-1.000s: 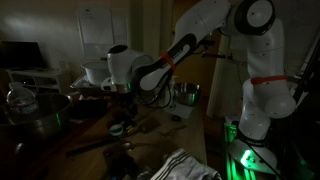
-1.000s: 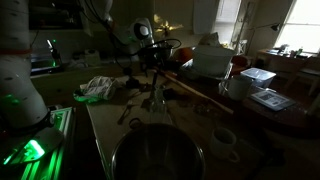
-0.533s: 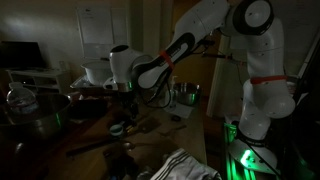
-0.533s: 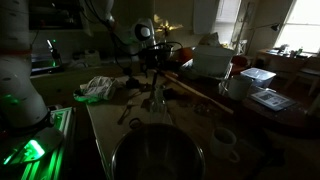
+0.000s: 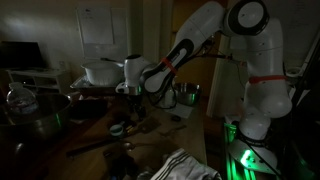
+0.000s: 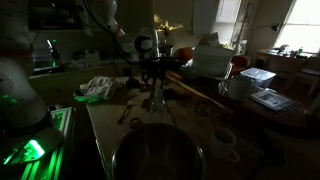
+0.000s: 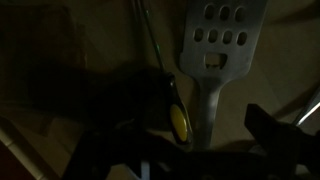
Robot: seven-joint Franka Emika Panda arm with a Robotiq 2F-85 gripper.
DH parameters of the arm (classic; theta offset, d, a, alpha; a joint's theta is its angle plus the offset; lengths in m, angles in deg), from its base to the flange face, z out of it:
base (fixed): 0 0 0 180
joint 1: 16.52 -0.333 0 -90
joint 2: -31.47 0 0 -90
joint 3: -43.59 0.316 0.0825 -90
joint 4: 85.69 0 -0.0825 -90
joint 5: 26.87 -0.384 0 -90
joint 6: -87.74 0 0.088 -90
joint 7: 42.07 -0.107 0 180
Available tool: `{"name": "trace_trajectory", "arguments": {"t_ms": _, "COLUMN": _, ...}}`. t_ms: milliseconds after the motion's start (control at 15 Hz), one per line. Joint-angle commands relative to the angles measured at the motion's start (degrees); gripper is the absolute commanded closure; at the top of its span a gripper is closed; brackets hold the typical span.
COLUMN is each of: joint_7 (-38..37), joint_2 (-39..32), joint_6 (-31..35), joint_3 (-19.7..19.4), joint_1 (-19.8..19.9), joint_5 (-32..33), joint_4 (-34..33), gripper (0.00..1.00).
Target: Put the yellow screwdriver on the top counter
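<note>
My gripper moves down next until its parted fingers are on either side of the handle and closes on it, since the yellow screwdriver's handle (image 7: 178, 117) lies below, between them.
In the wrist view the yellow screwdriver (image 7: 178, 121) lies on the wooden tabletop, its thin dark shaft running up and to the left. My gripper (image 7: 185, 150) is just above it. One dark finger (image 7: 275, 132) is to its right and a dark mass to its left, so the jaws stand apart around the handle without holding it. In both exterior views the gripper (image 5: 130, 95) (image 6: 152, 70) hangs low over the cluttered table, and the screwdriver is too dark to make out there. The top counter's reddish-brown edge (image 6: 200, 92) runs just behind the gripper.
A slotted metal spatula (image 7: 222, 38) lies right beside the screwdriver. A large metal bowl (image 6: 155, 155), a mug (image 6: 222, 140) and a white cloth (image 6: 97, 87) sit on the table. A white pot (image 5: 100, 72) and a metal bowl (image 5: 187, 95) stand near the arm.
The arm has swung the gripper sideways along the table and a little lower. Nothing has been picked up.
</note>
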Motion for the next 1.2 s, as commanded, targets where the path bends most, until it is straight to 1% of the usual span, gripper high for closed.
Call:
{"name": "trace_trajectory", "arguments": {"t_ms": 0, "joint_7": -0.2, "joint_2": 0.1, "joint_6": -0.1, "joint_3": -0.5, "joint_1": -0.6, "joint_5": 0.5, "joint_4": 0.3, "gripper": 0.0}}
{"name": "trace_trajectory", "arguments": {"t_ms": 133, "joint_7": -0.3, "joint_2": 0.3, "joint_6": -0.2, "joint_3": -0.5, "joint_1": -0.8, "joint_5": 0.9, "joint_4": 0.4, "gripper": 0.0}}
{"name": "trace_trajectory", "arguments": {"t_ms": 200, "joint_7": 2.5, "joint_2": 0.0, "joint_6": 2.1, "joint_3": 0.4, "joint_1": -0.1, "joint_5": -0.9, "joint_4": 1.0, "gripper": 0.0}}
{"name": "trace_trajectory", "arguments": {"t_ms": 467, "joint_7": 9.8, "joint_2": -3.4, "joint_6": 8.1, "joint_3": 2.8, "joint_1": 1.6, "joint_5": -8.7, "joint_4": 1.2, "gripper": 0.0}}
{"name": "trace_trajectory", "arguments": {"t_ms": 600, "joint_7": 11.5, "joint_2": -5.0, "joint_6": 10.3, "joint_3": 3.0, "joint_1": 1.7, "joint_5": -9.7, "joint_4": 1.0, "gripper": 0.06}}
{"name": "trace_trajectory", "arguments": {"t_ms": 800, "joint_7": 10.4, "joint_2": -6.6, "joint_6": 12.7, "joint_3": 2.1, "joint_1": 1.2, "joint_5": -7.8, "joint_4": 1.1, "gripper": 0.09}}
{"name": "trace_trajectory", "arguments": {"t_ms": 933, "joint_7": 8.2, "joint_2": -7.5, "joint_6": 14.7, "joint_3": 0.7, "joint_1": 0.2, "joint_5": -5.3, "joint_4": 1.0, "gripper": 0.12}}
{"name": "trace_trajectory", "arguments": {"t_ms": 1000, "joint_7": 7.0, "joint_2": -8.0, "joint_6": 15.5, "joint_3": 0.0, "joint_1": -0.6, "joint_5": -3.9, "joint_4": 0.5, "gripper": 0.16}}
{"name": "trace_trajectory", "arguments": {"t_ms": 1067, "joint_7": 6.3, "joint_2": -8.4, "joint_6": 15.9, "joint_3": -0.6, "joint_1": -1.1, "joint_5": -2.7, "joint_4": 0.2, "gripper": 0.14}}
{"name": "trace_trajectory", "arguments": {"t_ms": 1133, "joint_7": 5.5, "joint_2": -8.8, "joint_6": 16.3, "joint_3": -1.1, "joint_1": -1.6, "joint_5": -1.3, "joint_4": -0.2, "gripper": 0.15}}
